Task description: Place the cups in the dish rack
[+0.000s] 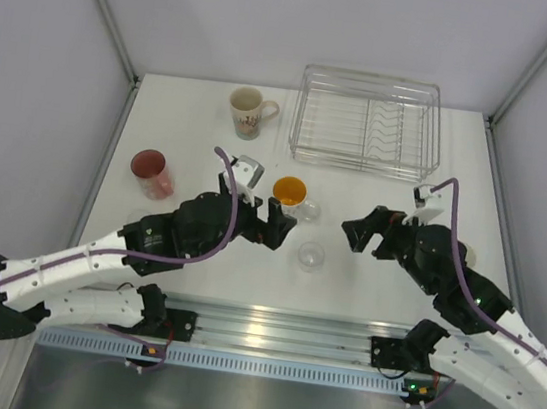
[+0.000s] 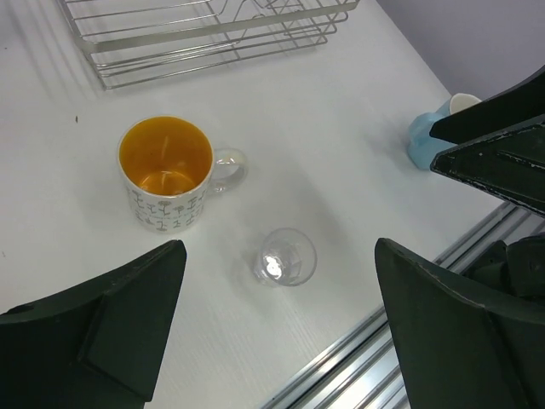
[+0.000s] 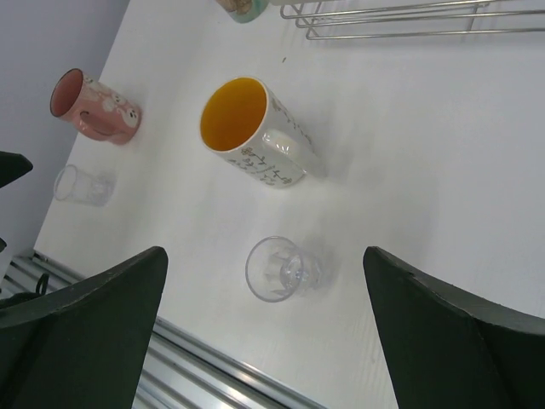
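Observation:
Next I should move my left gripper outward and down onto the orange cup's rim (image 1: 276,188) (image 2: 122,164) opposite the handle, since the cup stands below and outward of my gripper.
The silver wire dish rack (image 1: 365,121) stands at the back of the table with nothing in it. A cream floral mug (image 1: 249,111) sits to its left. A pink floral mug (image 1: 151,173) is at mid left. A white patterned mug with an orange inside stands mid-table, and a small clear glass (image 1: 311,256) is just in front of it. My left gripper (image 1: 257,215) hovers open above and in front of the orange-lined mug. My right gripper (image 1: 369,232) hovers open to the right of the small glass. A light blue cup (image 2: 430,136) sits behind the right gripper. Another clear glass (image 3: 81,183) stands near the pink mug.
The aluminium rail (image 1: 278,326) carrying both arm bases runs along the near table edge. Grey walls with metal posts (image 1: 107,16) close in the left, right and back sides.

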You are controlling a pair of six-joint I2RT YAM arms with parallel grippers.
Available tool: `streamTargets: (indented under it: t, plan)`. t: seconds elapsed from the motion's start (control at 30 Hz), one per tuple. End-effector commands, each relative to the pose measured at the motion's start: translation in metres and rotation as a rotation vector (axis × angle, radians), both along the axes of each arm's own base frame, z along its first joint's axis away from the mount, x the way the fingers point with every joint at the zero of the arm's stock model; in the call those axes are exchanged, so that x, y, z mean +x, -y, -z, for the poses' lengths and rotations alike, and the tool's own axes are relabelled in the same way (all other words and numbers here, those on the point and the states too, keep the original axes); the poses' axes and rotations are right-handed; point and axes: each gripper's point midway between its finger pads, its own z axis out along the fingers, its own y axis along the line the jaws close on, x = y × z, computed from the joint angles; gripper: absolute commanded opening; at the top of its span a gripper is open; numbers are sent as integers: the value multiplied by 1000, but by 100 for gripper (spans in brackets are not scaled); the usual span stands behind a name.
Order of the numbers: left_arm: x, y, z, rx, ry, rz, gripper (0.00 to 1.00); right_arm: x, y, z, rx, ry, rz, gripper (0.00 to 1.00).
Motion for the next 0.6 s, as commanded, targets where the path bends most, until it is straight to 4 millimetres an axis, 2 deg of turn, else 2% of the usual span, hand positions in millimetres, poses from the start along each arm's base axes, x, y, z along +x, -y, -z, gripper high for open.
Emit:
streamTargets:
  t: [0.0, 0.33, 0.37, 0.47, 0.5, 0.57]
  plan:
    - [3, 5, -11, -38, 6, -9, 98, 1, 2, -26, 39, 46, 18, 100]
    - [12, 9, -17, 14, 49, -22, 98, -3, 10, -27, 41, 59, 25, 99]
    - [14, 10, -26, 12, 67, -20, 98, -4, 9, -26, 43, 61, 17, 99]
    - [17, 20, -30, 38, 70, -2, 98, -7, 8, -27, 60, 69, -1, 99]
    - [18, 24, -42, 26, 83, 7, 98, -8, 9, -28, 71, 75, 2, 99]
    - [23, 31, -38, 59, 73, 4, 98, -9, 10, -25, 75, 74, 3, 99]
